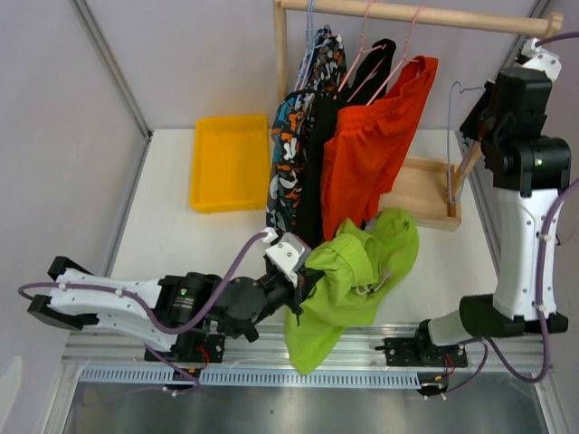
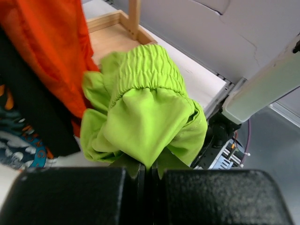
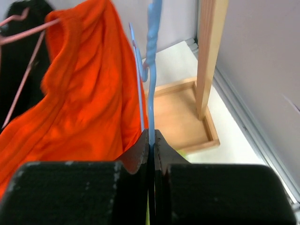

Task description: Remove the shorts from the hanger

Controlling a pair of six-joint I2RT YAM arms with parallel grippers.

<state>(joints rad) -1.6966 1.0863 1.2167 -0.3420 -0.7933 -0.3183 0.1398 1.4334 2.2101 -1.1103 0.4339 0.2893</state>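
Note:
The blue hanger is bare, so I should next raise my right gripper toward the bar's end by the wooden post (image 1: pixel 519 23), then lower it to hang the blue hanger there.
The lime green shorts (image 1: pixel 362 271) are off the rail, bunched low over the table's near edge. My left gripper (image 1: pixel 297 291) is shut on a fold of them; the left wrist view shows the fabric (image 2: pixel 140 112) pinched between the closed jaws (image 2: pixel 149 166). My right gripper (image 1: pixel 470 122) is shut on a bare blue wire hanger (image 1: pixel 452 136), its wire (image 3: pixel 152 84) clamped between the closed jaws (image 3: pixel 151 140). Orange-red shorts (image 1: pixel 380 154) and black shorts (image 1: pixel 317 172) on pink hangers, and two blotch-patterned pairs (image 1: pixel 288 154) (image 1: pixel 323 54) on blue ones, hang from the wooden rail (image 1: pixel 425 14).
A yellow tray (image 1: pixel 231 163) lies at the back left. A shallow wooden tray (image 1: pixel 425 190) lies under the rail's right end, next to the wooden post (image 3: pixel 211 56). The hanging orange-red shorts (image 2: pixel 51 47) are close behind the green ones.

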